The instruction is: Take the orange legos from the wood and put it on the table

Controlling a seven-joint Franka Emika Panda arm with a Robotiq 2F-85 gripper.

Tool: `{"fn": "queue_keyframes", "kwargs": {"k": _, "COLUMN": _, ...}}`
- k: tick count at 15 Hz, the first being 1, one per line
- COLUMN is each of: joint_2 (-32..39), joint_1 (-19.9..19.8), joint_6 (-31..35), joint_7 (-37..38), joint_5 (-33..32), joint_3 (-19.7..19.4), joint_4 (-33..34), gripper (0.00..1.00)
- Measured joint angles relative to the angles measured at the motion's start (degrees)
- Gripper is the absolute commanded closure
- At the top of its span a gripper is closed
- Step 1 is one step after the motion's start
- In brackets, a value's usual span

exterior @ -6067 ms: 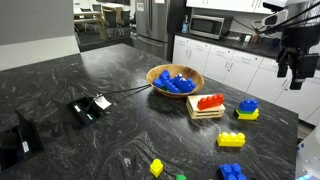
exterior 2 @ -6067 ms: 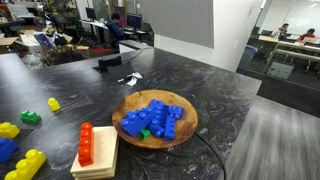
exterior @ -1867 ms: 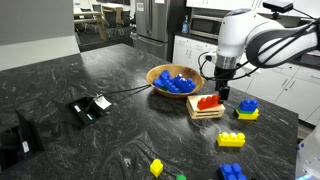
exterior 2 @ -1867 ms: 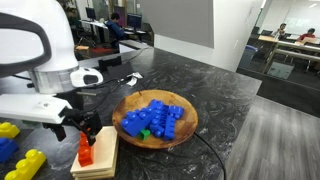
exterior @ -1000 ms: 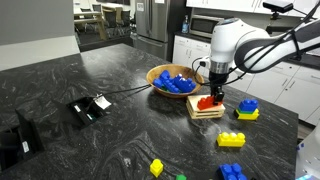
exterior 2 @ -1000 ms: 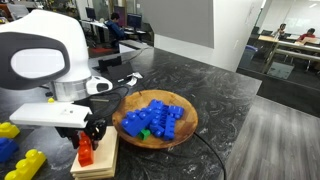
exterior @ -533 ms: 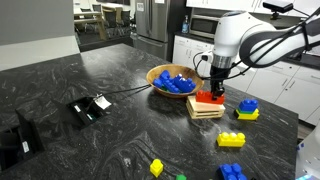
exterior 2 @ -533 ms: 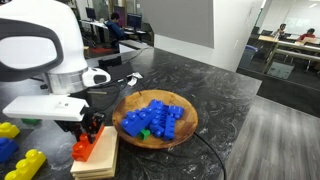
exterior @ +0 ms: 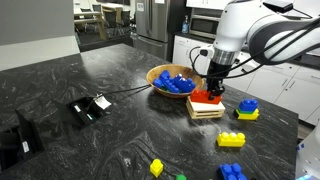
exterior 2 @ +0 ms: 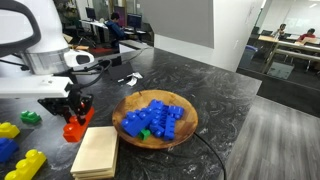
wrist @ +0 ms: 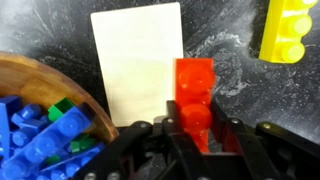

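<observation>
Open table shows between the board (exterior: pixel 205 111) and the small yellow brick. My gripper will move away from the board next and lower onto that bare patch (exterior: pixel 191 136).
My gripper (wrist: pixel 196 132) is shut on the orange legos (wrist: pixel 194 95), a red-orange studded block held lengthwise between the black fingers. In both exterior views the block (exterior 2: pixel 74 128) hangs lifted off the wood (exterior 2: pixel 95 151), a thin tan square board that now lies bare on the black marbled table (exterior 2: pixel 225 95). The block (exterior: pixel 208 97) sits just above the board (exterior: pixel 205 111) from that angle. The wrist view shows the board (wrist: pixel 135 60) above and to the left of the held block.
A round wooden bowl (exterior 2: pixel 153 118) of blue bricks stands beside the board. Yellow-and-blue lego stacks (exterior: pixel 247 109) and loose bricks (exterior: pixel 231 140) lie near it. A black device with a cable (exterior: pixel 90 107) rests farther along the table.
My gripper closed on the orange legos and lifted them off the wood, carrying them up and to the side. The board is now uncovered.
</observation>
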Motion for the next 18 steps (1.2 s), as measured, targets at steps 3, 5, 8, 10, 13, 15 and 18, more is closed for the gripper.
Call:
{"fn": "queue_keyframes", "kwargs": {"k": 3, "joint_2": 5.71, "joint_1": 2.17, "joint_6": -0.12, "joint_7": -0.18, "joint_5": 0.98, "joint_3": 2.23, "joint_4": 5.20, "gripper": 0.90}}
{"fn": "queue_keyframes", "kwargs": {"k": 5, "joint_2": 11.19, "joint_1": 3.05, "joint_6": -0.09, "joint_7": -0.86, "joint_5": 1.93, "joint_3": 3.54, "joint_4": 9.45, "gripper": 0.90}}
{"fn": "queue_keyframes", "kwargs": {"k": 8, "joint_2": 19.68, "joint_1": 3.54, "joint_6": -0.09, "joint_7": -2.80, "joint_5": 3.49, "joint_3": 5.44, "joint_4": 15.35, "gripper": 0.90}}
{"fn": "queue_keyframes", "kwargs": {"k": 10, "joint_2": 24.42, "joint_1": 3.53, "joint_6": -0.06, "joint_7": -4.76, "joint_5": 4.56, "joint_3": 6.53, "joint_4": 18.52, "gripper": 0.90}}
{"fn": "queue_keyframes", "kwargs": {"k": 13, "joint_2": 29.04, "joint_1": 3.27, "joint_6": -0.11, "joint_7": -7.09, "joint_5": 4.93, "joint_3": 7.37, "joint_4": 22.18, "gripper": 0.39}}
{"fn": "queue_keyframes", "kwargs": {"k": 15, "joint_2": 30.23, "joint_1": 3.00, "joint_6": -0.27, "joint_7": -8.07, "joint_5": 4.93, "joint_3": 7.58, "joint_4": 23.63, "gripper": 0.27}}
{"fn": "queue_keyframes", "kwargs": {"k": 18, "joint_2": 30.44, "joint_1": 2.81, "joint_6": -0.84, "joint_7": -8.53, "joint_5": 4.92, "joint_3": 7.63, "joint_4": 24.74, "gripper": 0.07}}
